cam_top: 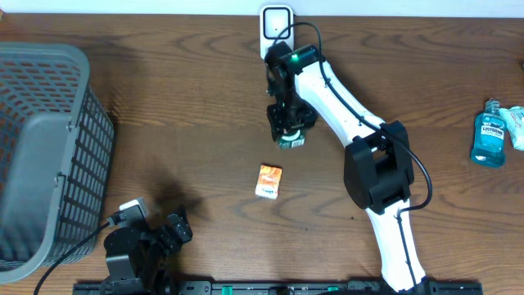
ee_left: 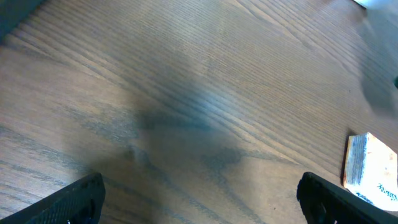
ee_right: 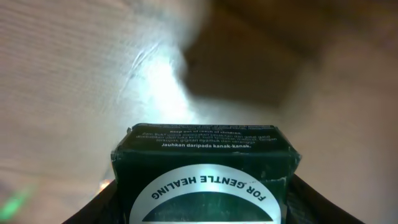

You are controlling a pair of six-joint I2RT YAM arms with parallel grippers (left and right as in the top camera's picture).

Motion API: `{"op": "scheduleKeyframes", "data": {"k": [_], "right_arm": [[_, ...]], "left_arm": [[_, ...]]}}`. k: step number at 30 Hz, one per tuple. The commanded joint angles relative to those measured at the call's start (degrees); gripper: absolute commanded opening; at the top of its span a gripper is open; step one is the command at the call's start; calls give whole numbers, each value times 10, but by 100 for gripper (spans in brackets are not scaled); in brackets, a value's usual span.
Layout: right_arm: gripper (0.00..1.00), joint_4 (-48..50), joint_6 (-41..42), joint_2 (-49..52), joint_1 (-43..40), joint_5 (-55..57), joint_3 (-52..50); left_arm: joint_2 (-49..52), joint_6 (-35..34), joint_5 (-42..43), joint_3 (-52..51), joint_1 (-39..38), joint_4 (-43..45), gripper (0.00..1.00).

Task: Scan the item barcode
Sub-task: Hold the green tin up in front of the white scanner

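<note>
I will move my right gripper outward to the white scanner (cam_top: 277, 29) next. Then I will move it across and down and let go of the green box beside the bottle's cap, where the tabletop is bare.
My right gripper (cam_top: 289, 124) is shut on a dark green box (ee_right: 205, 171) with a white arc reading "FOR GENTLE HEALING". Its black fingers (ee_right: 314, 205) press on both sides of the box. In the overhead view the green box (cam_top: 291, 137) hangs over the table just below a white scanner (cam_top: 277, 29) at the back edge. A small orange box (cam_top: 268, 180) lies flat at mid-table and shows at the right edge of the left wrist view as the orange box (ee_left: 370, 174). My left gripper (cam_top: 176, 229) (ee_left: 205, 202) stands open and empty near the front left.
A grey mesh basket (cam_top: 49, 147) fills the left side. A blue mouthwash bottle (cam_top: 490, 135) and a pale packet (cam_top: 516, 127) lie at the far right. The right arm (cam_top: 372, 164) stretches diagonally across the right half of the table.
</note>
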Motion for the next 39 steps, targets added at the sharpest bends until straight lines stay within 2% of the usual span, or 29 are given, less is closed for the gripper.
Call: {"op": "scheduleKeyframes", "data": {"k": [1,3,8,18,23,28,31,39], "right_arm": [[25,-20,84,-2,2,-77,9],[23,-30,84,-2,2,-96,9],[27,8,83,-2,2,-83,9],[9,194,83,-2,-4,-30,24],[10,301,83,-2,-9,22,30],[11,421,83,-2,-5,185,30],[20,498,83,-2,-6,272,24],[23,708,57,8,-15,300,-16]], "left_arm": [[-2,1,-5,-8,-2,-19,98],[-2,1,-5,-8,-2,-19,98],[-2,1,-5,-8,-2,-19,98],[-2,1,-5,-8,-2,-19,98],[-2,1,-5,-8,-2,-19,98],[-2,1,-5,-8,-2,-19,98],[-2,1,-5,-8,-2,-19,98],[-2,1,-5,-8,-2,-19,98]]}}
